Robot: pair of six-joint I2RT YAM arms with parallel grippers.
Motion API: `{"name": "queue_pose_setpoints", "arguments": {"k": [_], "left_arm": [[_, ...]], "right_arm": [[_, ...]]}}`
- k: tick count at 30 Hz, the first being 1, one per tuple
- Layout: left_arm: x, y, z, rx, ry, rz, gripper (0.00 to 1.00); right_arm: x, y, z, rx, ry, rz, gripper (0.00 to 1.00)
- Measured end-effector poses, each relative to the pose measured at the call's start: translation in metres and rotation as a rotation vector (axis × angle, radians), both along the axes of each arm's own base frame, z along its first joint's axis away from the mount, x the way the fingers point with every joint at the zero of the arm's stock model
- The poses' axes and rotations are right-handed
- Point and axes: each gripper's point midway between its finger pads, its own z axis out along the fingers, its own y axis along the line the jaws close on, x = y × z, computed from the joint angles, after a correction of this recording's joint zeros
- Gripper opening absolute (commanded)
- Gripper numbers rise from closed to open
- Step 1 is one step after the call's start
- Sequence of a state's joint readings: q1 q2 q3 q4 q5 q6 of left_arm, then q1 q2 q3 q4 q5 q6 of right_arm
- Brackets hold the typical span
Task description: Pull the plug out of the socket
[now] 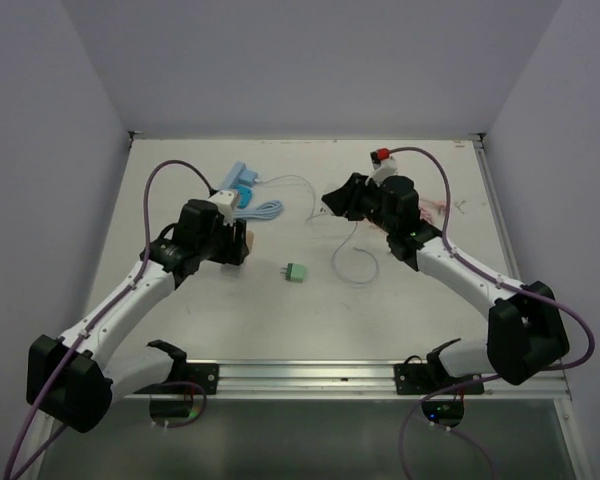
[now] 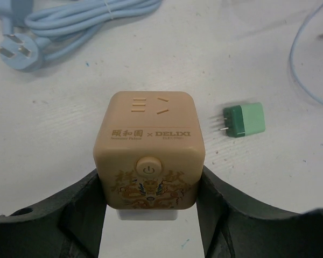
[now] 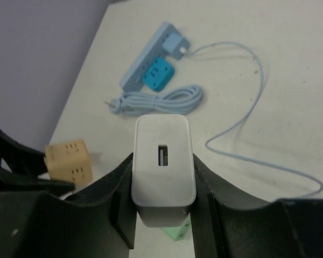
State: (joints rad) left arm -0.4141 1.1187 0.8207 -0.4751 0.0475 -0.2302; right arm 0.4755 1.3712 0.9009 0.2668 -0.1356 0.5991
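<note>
The white plug is off the cube, so I need to move my right gripper back and down and release the plug on the bare tabletop (image 1: pixel 319 279) beside the green adapter.
The tan cube socket (image 2: pixel 150 145) with a round power button is clamped between my left gripper's (image 2: pixel 151 185) black fingers; a white part shows under it. It also shows in the top view (image 1: pixel 247 240) and in the right wrist view (image 3: pixel 69 160). My right gripper (image 3: pixel 162 172) is shut on a white USB charger plug (image 3: pixel 162 158), held above the table and apart from the cube. In the top view the right gripper (image 1: pixel 332 203) is up and right of the left gripper (image 1: pixel 238 246), with a gap between them.
A small green plug adapter (image 1: pixel 296 272) lies on the table between the arms, right of the cube (image 2: pixel 244 120). A light blue power strip (image 1: pixel 242 180) with a coiled blue cable (image 1: pixel 263 210) lies at the back left. A thin white cable (image 1: pixel 355 265) loops across the middle.
</note>
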Motion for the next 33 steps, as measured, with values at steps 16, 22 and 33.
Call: {"name": "queue_pose_setpoints", "arguments": {"k": [16,22,33], "left_arm": [[0.017,0.041,0.033,-0.029,-0.156,0.220,0.00],[0.019,0.041,0.034,-0.033,-0.162,0.224,0.00],[0.019,0.041,0.034,-0.036,-0.162,0.222,0.00]], "right_arm": [[-0.100,0.007,-0.167,-0.116,0.446,0.321,0.12],[-0.105,0.018,-0.190,-0.073,0.515,0.373,0.20],[-0.104,0.040,-0.192,-0.018,0.514,0.433,0.73]]}}
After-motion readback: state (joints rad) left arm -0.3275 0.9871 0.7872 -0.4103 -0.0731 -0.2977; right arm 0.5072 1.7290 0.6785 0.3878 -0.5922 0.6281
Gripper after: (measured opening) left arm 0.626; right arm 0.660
